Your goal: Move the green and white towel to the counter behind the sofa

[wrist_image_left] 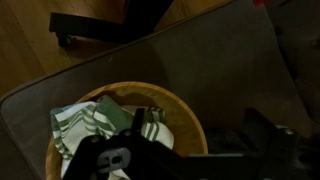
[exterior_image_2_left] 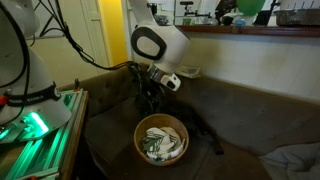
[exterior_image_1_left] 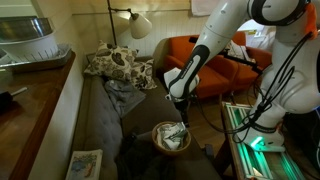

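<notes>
The gripper shifts over the towel (exterior_image_2_left: 158, 145) and lowers onto the crumpled folds next, since the towel sits low in the bowl (exterior_image_2_left: 141, 135) and toward the left in the wrist view.
The green and white towel (exterior_image_1_left: 173, 135) lies crumpled in a round wooden bowl (exterior_image_1_left: 158, 141) on the sofa (exterior_image_1_left: 98, 128) seat. It shows in both exterior views, and the other one gives towel (exterior_image_2_left: 163, 146), bowl (exterior_image_2_left: 141, 135) and sofa (exterior_image_2_left: 245, 110). My gripper (exterior_image_1_left: 180, 108) hangs just above the bowl, open and empty (exterior_image_2_left: 150, 101). In the wrist view the towel (wrist_image_left: 88, 124) fills the bowl's (wrist_image_left: 185, 118) left part, with my open fingers (wrist_image_left: 200, 132) over the bowl's right side. The long wooden counter (exterior_image_1_left: 40, 100) runs behind the sofa back (exterior_image_2_left: 250, 29).
Floral cushions (exterior_image_1_left: 115, 65) and a grey blanket (exterior_image_1_left: 125, 95) lie on the sofa beyond the bowl. An orange armchair (exterior_image_1_left: 190, 50) and a lamp (exterior_image_1_left: 139, 25) stand behind. A magazine (exterior_image_1_left: 85, 163) lies on top of the sofa back. A tray (exterior_image_1_left: 30, 55) sits on the counter.
</notes>
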Motion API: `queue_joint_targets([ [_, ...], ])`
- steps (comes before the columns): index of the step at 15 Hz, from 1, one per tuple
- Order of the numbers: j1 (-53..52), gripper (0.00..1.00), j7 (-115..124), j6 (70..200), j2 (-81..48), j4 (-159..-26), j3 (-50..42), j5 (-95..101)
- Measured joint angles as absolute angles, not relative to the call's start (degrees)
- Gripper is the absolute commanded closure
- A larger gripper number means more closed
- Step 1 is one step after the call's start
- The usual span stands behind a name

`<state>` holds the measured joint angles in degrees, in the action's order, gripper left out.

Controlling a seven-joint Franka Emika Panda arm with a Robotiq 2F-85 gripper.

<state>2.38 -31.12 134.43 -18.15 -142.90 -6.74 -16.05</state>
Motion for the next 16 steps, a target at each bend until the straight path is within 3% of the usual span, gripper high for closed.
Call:
queue_joint_targets([
  [5, 4.75, 0.0, -22.11, 153.14, -20.39, -145.34, -1.9, -18.26],
  [9, 4.48, 0.0, -12.13, 168.18, -29.58, -143.94, 0.77, -17.59],
  [16, 0.62, 0.0, 1.86, 171.64, -48.8, -131.12, -2.24, -14.17],
])
